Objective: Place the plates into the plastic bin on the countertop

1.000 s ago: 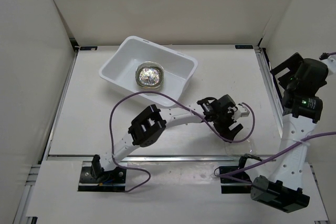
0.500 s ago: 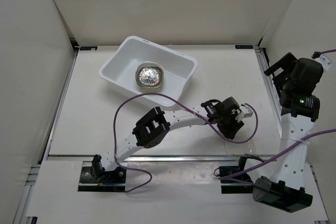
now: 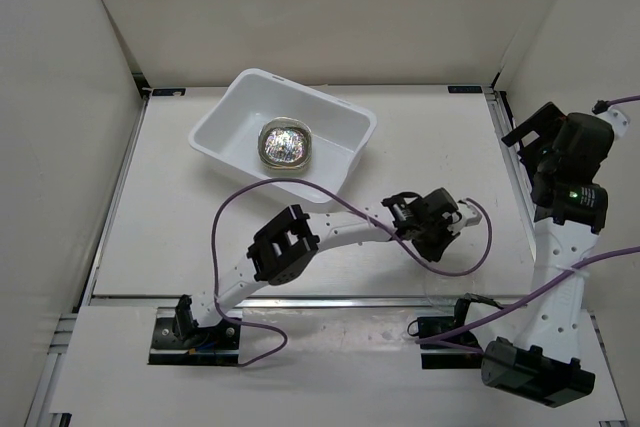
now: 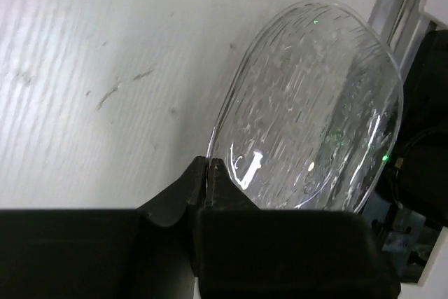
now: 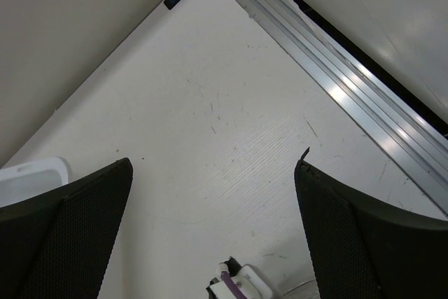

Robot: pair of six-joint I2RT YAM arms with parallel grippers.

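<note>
The plate in the left gripper is still outside the bin, so the left gripper needs to lift it outward and to the left in the top view next, then lower it to release it onto the bin's glassy plate.
A round clear glassy plate [image 4: 315,103] lies on the white countertop [image 3: 180,207], filling the right half of the left wrist view. My left gripper [image 4: 210,164] is shut on its near rim, the two black fingertips pinched together over the glass edge; from above the gripper [image 3: 440,235] is at the centre right. The white plastic bin [image 3: 215,119] stands at the back, with another glassy plate [image 3: 285,142] inside it. My right gripper [image 5: 213,166] hangs open above bare countertop near the right wall, holding nothing; from above it [image 3: 532,135] is at the far right.
Metal rails [image 3: 505,147] run along the countertop's right edge and also show in the right wrist view [image 5: 336,75]. A purple cable [image 3: 260,187] loops over the left arm. The bin's corner [image 5: 28,173] shows at the left of the right wrist view. White walls enclose the space.
My left gripper's jaws have closed from wide open onto the clear plate's rim. The right arm shifted slightly, its gripper staying open.
</note>
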